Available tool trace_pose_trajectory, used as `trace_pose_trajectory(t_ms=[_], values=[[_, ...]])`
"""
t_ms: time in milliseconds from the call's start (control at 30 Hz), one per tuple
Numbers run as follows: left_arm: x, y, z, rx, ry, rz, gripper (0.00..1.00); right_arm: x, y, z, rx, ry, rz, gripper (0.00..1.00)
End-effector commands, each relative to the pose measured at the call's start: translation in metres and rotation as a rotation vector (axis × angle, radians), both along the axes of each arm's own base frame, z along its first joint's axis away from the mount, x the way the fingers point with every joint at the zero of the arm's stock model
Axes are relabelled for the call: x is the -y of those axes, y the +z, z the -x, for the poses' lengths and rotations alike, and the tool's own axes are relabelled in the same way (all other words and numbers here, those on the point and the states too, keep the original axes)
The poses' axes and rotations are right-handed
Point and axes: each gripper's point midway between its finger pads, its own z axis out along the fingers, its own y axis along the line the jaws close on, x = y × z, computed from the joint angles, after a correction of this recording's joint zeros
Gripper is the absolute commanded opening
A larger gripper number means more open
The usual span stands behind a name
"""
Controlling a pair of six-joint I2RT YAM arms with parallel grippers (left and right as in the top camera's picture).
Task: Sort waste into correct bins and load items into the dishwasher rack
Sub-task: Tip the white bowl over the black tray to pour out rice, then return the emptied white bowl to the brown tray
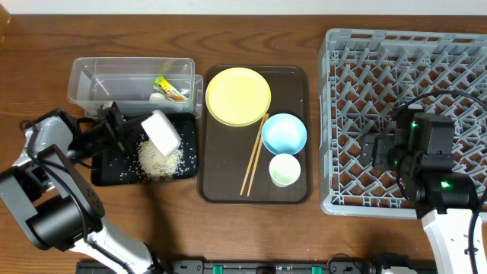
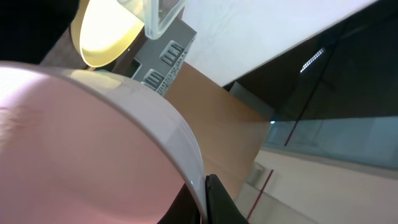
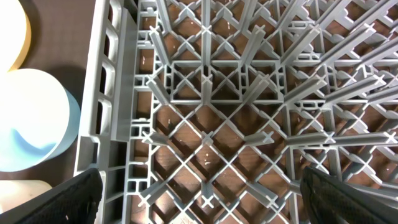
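My left gripper swings toward the bare space beside the chopsticks next. It then turns the bowl upright, lowers and releases it, since the rice lies in the black tray (image 1: 106, 172).
My left gripper (image 1: 135, 131) is shut on the rim of the white bowl (image 1: 162, 133), holding it tipped on its side over the black tray (image 1: 106, 172). A pile of rice scraps (image 1: 158, 160) lies in that tray under the bowl. In the left wrist view the bowl (image 2: 93, 143) fills the lower left of the frame, its rim pinched between my fingers (image 2: 208, 196). The clear tub (image 1: 84, 80) holds the yellow-green wrapper (image 1: 169, 86) and the white scrap (image 1: 157, 97). My right gripper (image 1: 373, 152) is open and empty over the dishwasher rack (image 1: 426, 68), whose lattice (image 3: 236, 93) lies between the jaws (image 3: 202, 193).
A dark brown serving tray (image 1: 221, 186) holds the yellow plate (image 1: 237, 95), blue bowl (image 1: 284, 132), pale cup (image 1: 284, 169) and chopsticks (image 1: 253, 156). The blue bowl (image 3: 31, 118) sits just left of the rack wall in the right wrist view.
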Motion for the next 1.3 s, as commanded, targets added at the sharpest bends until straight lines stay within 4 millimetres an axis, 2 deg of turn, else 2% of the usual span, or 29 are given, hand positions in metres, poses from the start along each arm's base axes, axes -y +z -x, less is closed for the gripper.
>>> trace_pose_trajectory(t_ms=[0, 367, 433, 567, 600, 933, 1067, 1267], values=[[-0.003, 0.003, -0.001, -0.054, 0.022, 0.062, 0.06, -0.003, 0.008, -0.003, 0.019, 0.002, -0.012, 0.99], [-0.003, 0.003, -0.001, -0.111, 0.026, 0.096, 0.06, -0.003, 0.008, -0.003, 0.019, 0.002, -0.012, 0.99], [-0.005, 0.001, -0.004, -0.055, 0.026, 0.061, 0.06, -0.003, 0.008, -0.003, 0.019, 0.002, -0.012, 0.99], [-0.016, -0.003, -0.02, 0.248, 0.018, -0.127, 0.06, -0.003, 0.008, -0.003, 0.02, 0.002, -0.012, 0.99], [-0.017, -0.003, -0.02, 0.278, 0.016, -0.146, 0.06, -0.003, 0.008, -0.003, 0.019, 0.002, -0.012, 0.99], [-0.016, 0.003, -0.019, 0.308, 0.013, -0.168, 0.06, -0.003, 0.008, -0.003, 0.018, 0.002, -0.012, 0.99], [-0.006, 0.009, -0.014, 0.334, -0.029, -0.268, 0.06, -0.003, 0.008, -0.003, 0.018, 0.002, -0.012, 0.99], [0.033, 0.01, 0.003, 0.352, -0.219, -0.641, 0.06, -0.003, 0.008, -0.003, 0.019, 0.002, -0.012, 0.99]])
